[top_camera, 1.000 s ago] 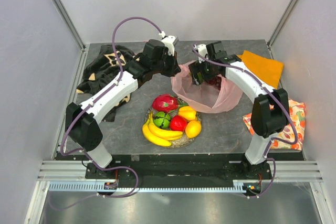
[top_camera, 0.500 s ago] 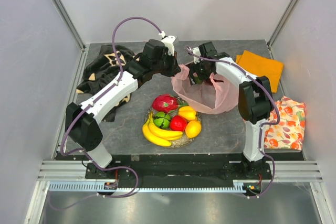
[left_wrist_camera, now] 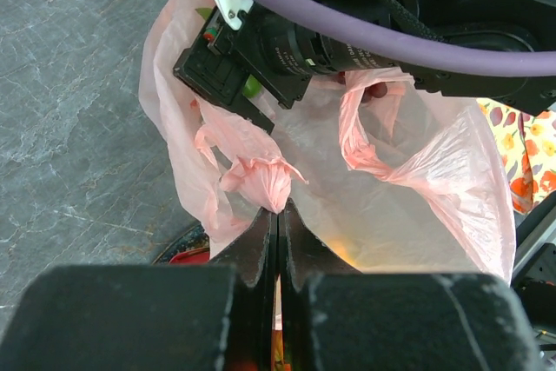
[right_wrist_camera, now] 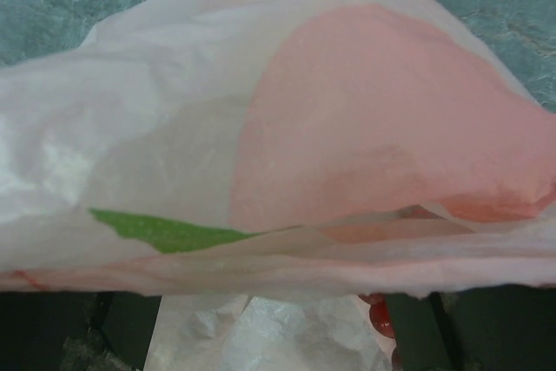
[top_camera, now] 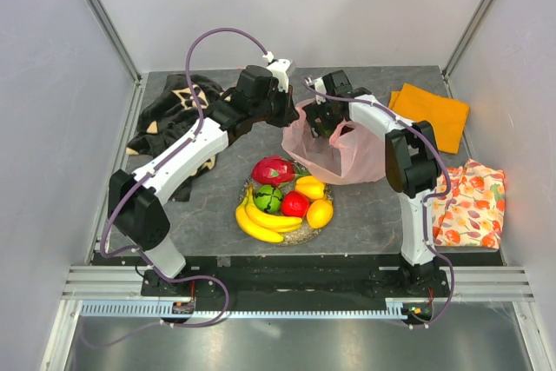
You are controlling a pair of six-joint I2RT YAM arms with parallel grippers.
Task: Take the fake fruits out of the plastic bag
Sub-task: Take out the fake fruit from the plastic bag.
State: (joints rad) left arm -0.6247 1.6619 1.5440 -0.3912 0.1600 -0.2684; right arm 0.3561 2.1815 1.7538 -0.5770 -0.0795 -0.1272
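I will stay inside the pink bag and close my right gripper's spread fingers around the green fruit between them next.
The pink plastic bag (top_camera: pixel 352 152) lies behind the silvery plate (top_camera: pixel 301 235). On the plate are a banana bunch (top_camera: pixel 259 221), a dragon fruit (top_camera: pixel 272 168), a green ball (top_camera: pixel 268 198), a red apple (top_camera: pixel 294 204) and yellow-orange pieces (top_camera: pixel 320 213). My left gripper (top_camera: pixel 287 115) is shut on a bunched edge of the bag (left_wrist_camera: pixel 259 187) and holds it up. My right gripper (top_camera: pixel 323 123) sits at the bag's mouth. In the right wrist view its fingers (right_wrist_camera: pixel 486 332) stand wide apart with the bag's film (right_wrist_camera: pixel 347 154) draped across. Small dark red glossy beads (right_wrist_camera: pixel 382 319) show beside one finger.
A dark patterned cloth (top_camera: pixel 174 115) lies at the back left. An orange cloth (top_camera: pixel 432 110) lies at the back right, and a floral cloth (top_camera: pixel 471 202) at the right edge. Grey walls close in the table on three sides.
My right arm has swung left and its gripper has gone further into the bag's mouth. The bag has shifted and bunched leftward. My left gripper has stayed put.
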